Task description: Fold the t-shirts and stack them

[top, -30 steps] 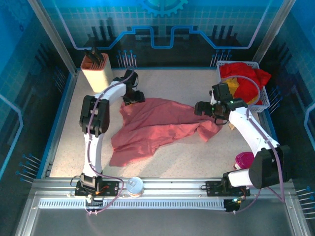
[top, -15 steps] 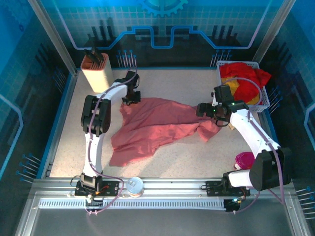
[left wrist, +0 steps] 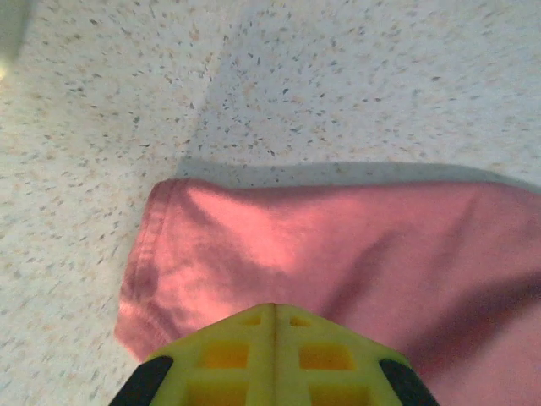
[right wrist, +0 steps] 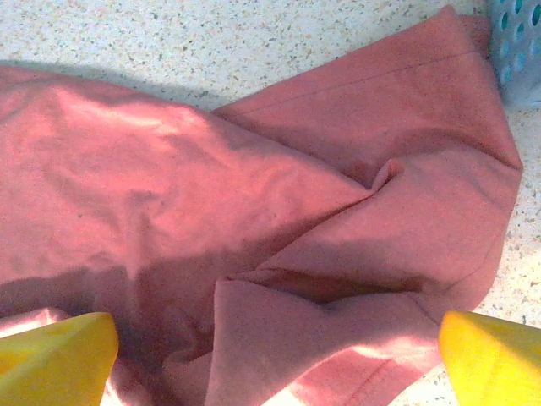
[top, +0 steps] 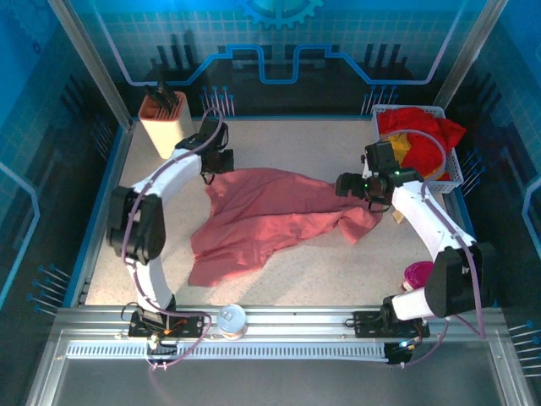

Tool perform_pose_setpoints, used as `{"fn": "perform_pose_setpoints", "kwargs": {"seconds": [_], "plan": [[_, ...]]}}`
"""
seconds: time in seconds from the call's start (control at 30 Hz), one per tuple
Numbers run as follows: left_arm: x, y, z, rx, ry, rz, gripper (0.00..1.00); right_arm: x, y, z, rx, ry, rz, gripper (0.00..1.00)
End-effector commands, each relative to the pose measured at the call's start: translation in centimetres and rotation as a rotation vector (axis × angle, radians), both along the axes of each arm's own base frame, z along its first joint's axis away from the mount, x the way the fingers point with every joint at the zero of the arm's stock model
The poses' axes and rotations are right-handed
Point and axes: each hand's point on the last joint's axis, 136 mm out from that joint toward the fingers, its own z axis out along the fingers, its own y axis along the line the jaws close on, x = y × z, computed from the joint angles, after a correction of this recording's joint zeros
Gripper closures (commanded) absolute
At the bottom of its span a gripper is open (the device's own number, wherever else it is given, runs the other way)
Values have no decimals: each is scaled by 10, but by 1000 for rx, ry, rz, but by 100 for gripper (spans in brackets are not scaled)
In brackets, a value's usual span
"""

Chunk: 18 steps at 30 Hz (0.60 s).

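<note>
My right gripper's open fingers still hover, and the shirt's folded-over corner is below and slightly outward of the gripper. I will lower the gripper and reach outward onto that corner.
A large salmon-pink t-shirt (top: pixel 270 216) lies crumpled across the middle of the table. My left gripper (top: pixel 216 162) is at its far left corner. In the left wrist view the yellow fingertips (left wrist: pixel 254 326) are pressed together above the pink t-shirt (left wrist: pixel 338 245), beside its hemmed corner, and creases run towards the tips. My right gripper (top: pixel 351 187) hovers over the shirt's right side. It is open (right wrist: pixel 275 364), one yellow finger (right wrist: pixel 59 359) at each lower corner, with folded cloth (right wrist: pixel 338 211) between them. Red and yellow t-shirts (top: pixel 418 139) fill the white basket (top: pixel 452 173) at the far right.
A beige holder with dark tools (top: pixel 162 123) stands at the far left corner. A pink-lidded container (top: pixel 418 274) sits near the right arm's base, and a small clear cup (top: pixel 231 319) on the front rail. The basket's corner (right wrist: pixel 517 42) shows beside the shirt.
My left gripper has shut at the shirt's far left corner, and the left arm has swung outward to the left. The right gripper has barely shifted.
</note>
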Motion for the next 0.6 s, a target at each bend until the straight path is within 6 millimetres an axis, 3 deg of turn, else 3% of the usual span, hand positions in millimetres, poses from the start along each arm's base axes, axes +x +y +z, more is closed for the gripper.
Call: {"fn": "perform_pose_setpoints", "kwargs": {"seconds": [0.0, 0.07, 0.13, 0.17, 0.2, 0.33, 0.57], "plan": [[-17, 9, 7, 24, -30, 21, 100, 21, -6, 1, -19, -12, -40, 2], [-22, 15, 2, 36, -18, 31, 100, 34, -6, -6, -27, -3, -45, 3], [-20, 20, -5, 40, 16, 39, 66, 48, -5, -11, -41, 7, -49, 4], [-19, 22, -10, 30, 38, 43, 37, 54, -5, -16, -46, 21, -48, 4], [-17, 25, -16, 13, 53, 58, 19, 61, -4, -21, -51, 31, -42, 4], [-7, 40, -41, -52, 105, 122, 11, 76, -5, -44, -88, 104, -42, 6], [20, 35, -73, -62, 163, 123, 13, 85, 6, -95, -44, 203, -41, 13]]}}
